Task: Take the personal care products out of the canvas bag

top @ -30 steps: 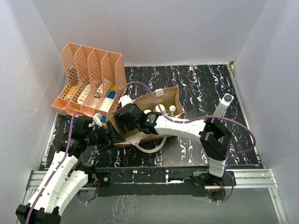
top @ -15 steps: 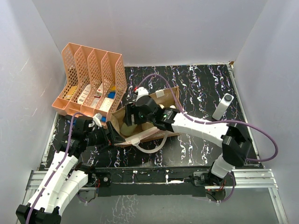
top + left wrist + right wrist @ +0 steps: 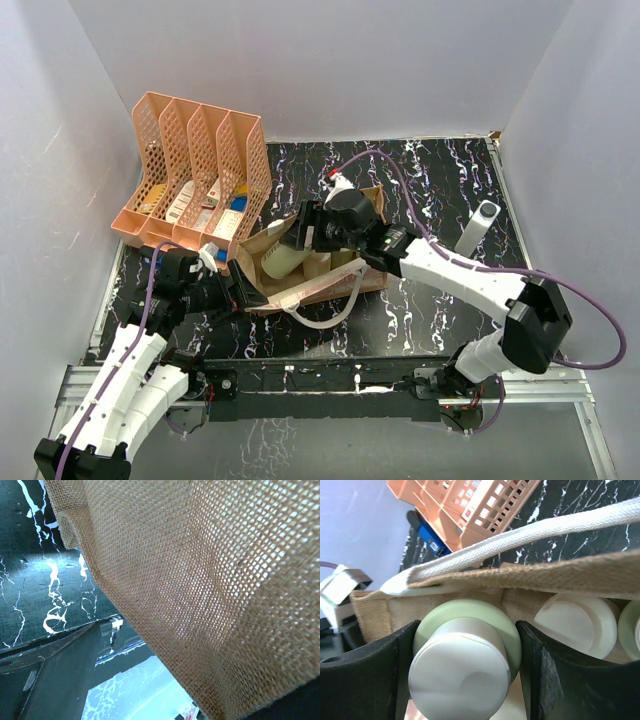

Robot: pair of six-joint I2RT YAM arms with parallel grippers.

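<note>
I will next lift my right gripper, cross the bag and go down to release, since the tabletop by the slim bottle lies to the bag's right in the top view.
The tan canvas bag lies open mid-table, its weave filling the left wrist view. My right gripper is shut on a cream-green bottle with a white cap, tilted over the bag's left end. In the right wrist view the black fingers clamp that bottle from both sides. Two more white-capped bottles sit in the bag behind it. My left gripper is wide open at the bag's left edge; a black finger shows at the lower left of its own view. A slim white-grey bottle stands on the table at the right.
An orange mesh file rack with small boxes and blue items stands at the back left, close to the bag; it also shows in the right wrist view. The bag's white loop handle hangs toward the near edge. White walls enclose the black marbled table.
My right gripper has drawn back up and to the right from deep in the bag's left end, bringing the cream bottle into sight. The left arm and the slim bottle have not moved.
</note>
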